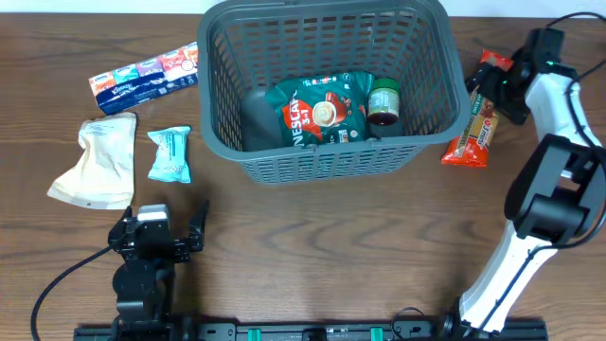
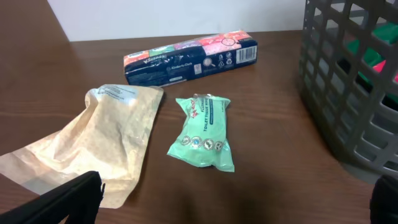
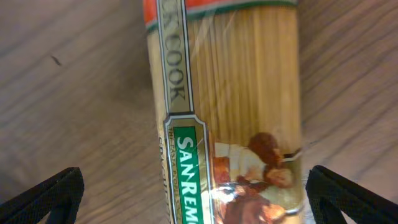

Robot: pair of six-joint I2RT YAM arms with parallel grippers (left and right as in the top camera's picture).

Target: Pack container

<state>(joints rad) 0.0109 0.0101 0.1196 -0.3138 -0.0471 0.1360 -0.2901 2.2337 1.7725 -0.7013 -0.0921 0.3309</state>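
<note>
I will lower my right gripper slightly back onto the middle of the spaghetti packet [image 1: 481, 108] [image 3: 236, 185], which already lies between its spread fingers, and only then close it.
The container [image 1: 331, 159], a dark grey lattice basket, stands at the back middle of the table. Inside it lie a green Nescafe packet [image 1: 320, 112] and a small green-lidded jar [image 1: 383, 101]. To its right a long spaghetti packet [image 1: 472, 133] lies flat on the table. My right gripper [image 1: 500, 90] is open above the packet's far half. In the right wrist view the packet [image 3: 236, 93] lies between the gripper's [image 3: 199, 199] spread fingers, neither touching it. My left gripper [image 1: 161, 225] rests open near the front left, holding nothing [image 2: 227, 205].
Left of the basket lie a beige pouch [image 1: 99, 161], a mint-green tissue pack [image 1: 170, 153] and a long blue tissue multipack [image 1: 144, 78]. The left wrist view shows the pouch [image 2: 93, 143], green pack [image 2: 204, 130], multipack [image 2: 193, 57] and the basket wall [image 2: 348, 93].
</note>
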